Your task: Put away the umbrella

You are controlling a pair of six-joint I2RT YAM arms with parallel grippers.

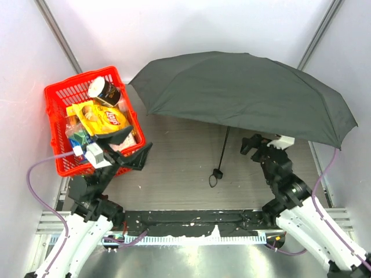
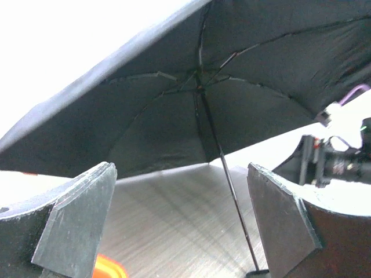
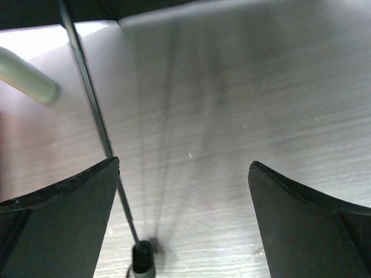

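The umbrella's stem stands to the right of my left gripper in the top view, so I need to swing across onto the stem's bare part between handle and canopy (image 1: 226, 141) (image 2: 228, 178).
The umbrella (image 1: 243, 92) is open, its dark charcoal canopy spread over the far right of the table. Its thin black shaft (image 1: 224, 145) slants down to a small handle (image 1: 217, 172) and wrist loop resting on the table. The canopy's underside and ribs fill the left wrist view (image 2: 203, 98). The shaft (image 3: 95, 116) and handle (image 3: 142, 258) show in the right wrist view. My left gripper (image 1: 142, 156) is open and empty, left of the handle beside the basket. My right gripper (image 1: 255, 145) is open and empty, right of the shaft, under the canopy's edge.
A red plastic basket (image 1: 58, 116) stands at the far left, holding a yellow chip bag (image 1: 104, 119), a round tub (image 1: 104, 90) and other packets. White walls close in the table on three sides. A black rail (image 1: 191, 220) runs along the near edge.
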